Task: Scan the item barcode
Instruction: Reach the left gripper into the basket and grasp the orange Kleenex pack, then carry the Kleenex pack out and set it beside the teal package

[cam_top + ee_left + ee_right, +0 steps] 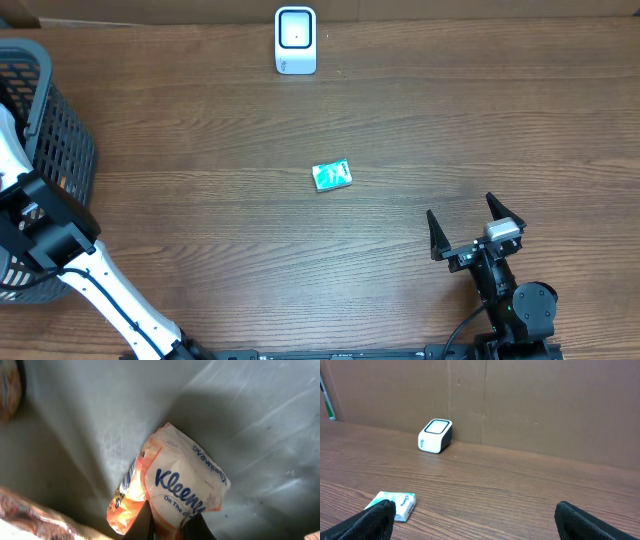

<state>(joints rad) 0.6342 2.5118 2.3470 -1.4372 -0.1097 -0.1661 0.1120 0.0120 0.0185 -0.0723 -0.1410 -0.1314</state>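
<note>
My left gripper has bare tabletop [301, 162] beside the green pack to its right in the overhead view, so next I raise it from the basket [45, 120], cross there, lower and release.
An orange and white Kleenex tissue pack [180, 480] fills the left wrist view, with a strip of barcode [131, 476] on its left edge. My left gripper [170, 519] is shut on the pack's lower end, one dark finger on each side. In the overhead view that gripper is hidden inside the grey basket [45, 120] at the far left. The white scanner [295, 40] stands at the table's far edge, also seen as the scanner [435, 436] from the right wrist. My right gripper [460, 207] rests open at the near right, nothing between its fingers [372, 520].
A green and white tissue pack [332, 175] lies flat near the table's middle, just beyond my right gripper's left finger as the pack [395, 505]. Other packets [30, 515] lie in the basket at the lower left. A cardboard wall [545, 405] backs the table.
</note>
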